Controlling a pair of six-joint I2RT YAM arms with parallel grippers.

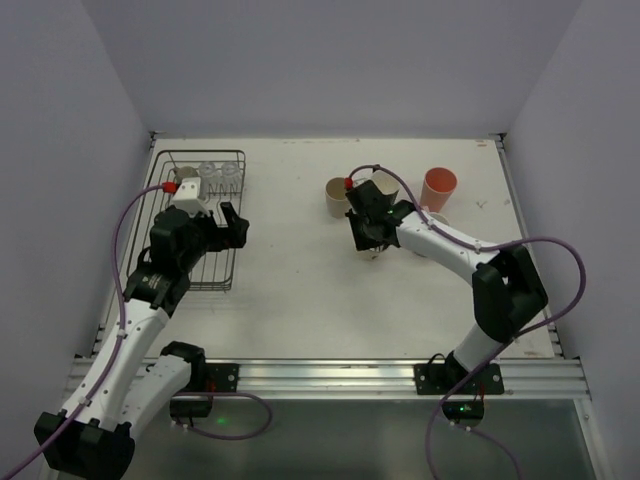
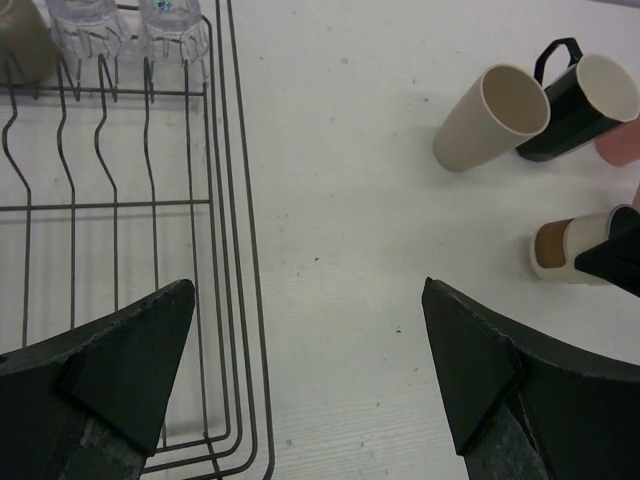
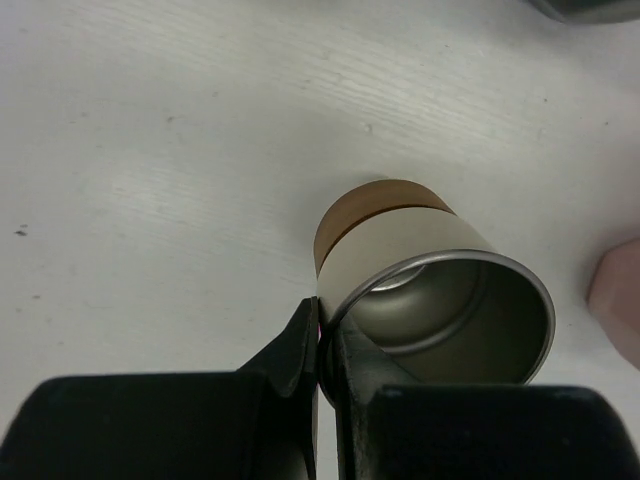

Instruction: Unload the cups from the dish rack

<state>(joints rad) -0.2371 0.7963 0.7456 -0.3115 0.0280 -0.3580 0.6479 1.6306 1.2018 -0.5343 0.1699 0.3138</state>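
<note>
My left gripper will move outward along the rack next and lower around the clear glass beside the grey cup.
The dark wire dish rack lies at the left; it also shows in the left wrist view. At its far end stand two clear glasses and a grey cup. My left gripper is open and empty over the rack's right edge. My right gripper is shut on the rim of a white cup with a brown base, at or just above the table. A beige tumbler, a black mug and a salmon-pink tumbler stand beyond it.
A pale mug sits right behind my right arm, below the salmon tumbler. White walls enclose the table at the left, back and right. Bare table lies between the rack and the cups.
</note>
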